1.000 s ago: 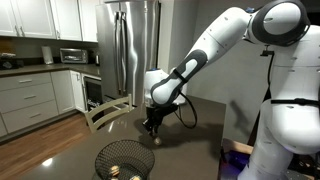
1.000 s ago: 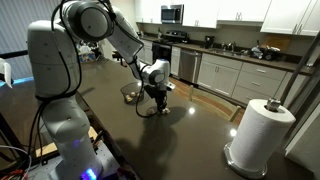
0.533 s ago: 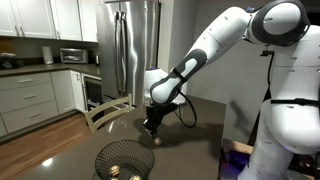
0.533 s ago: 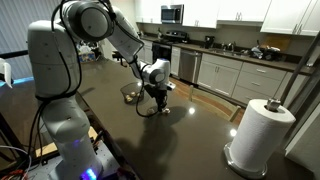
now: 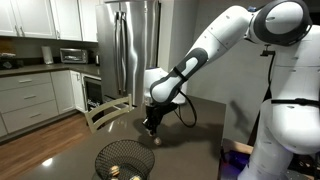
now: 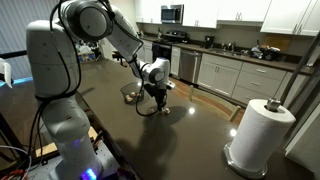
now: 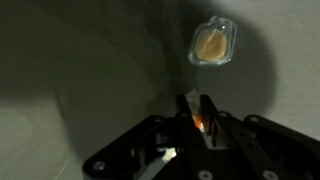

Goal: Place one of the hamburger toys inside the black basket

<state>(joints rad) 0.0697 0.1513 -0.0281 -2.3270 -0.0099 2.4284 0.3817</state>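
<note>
The held toy hangs low outside the black basket, so the gripper will go up and carry it over the basket's open mesh top (image 5: 125,156) to let go of the toy there.
My gripper (image 7: 198,118) is shut, and a small orange-tan piece shows between its fingers, seemingly a hamburger toy. It hangs just above the dark table in both exterior views (image 5: 152,128) (image 6: 157,100). Another hamburger toy (image 7: 213,43), tan and in a clear wrapper, lies on the table just beyond the fingers; it also shows in both exterior views (image 5: 160,139) (image 6: 166,110). The black basket (image 5: 106,155), round wire mesh, stands near the table's front edge with small tan toys inside. In an exterior view the basket (image 6: 131,93) sits just behind the gripper.
A paper towel roll (image 6: 260,134) stands on the table's near corner. A wooden chair (image 5: 107,112) is tucked at the table's edge. Kitchen cabinets and a steel fridge (image 5: 134,50) stand behind. A cable loops by the gripper.
</note>
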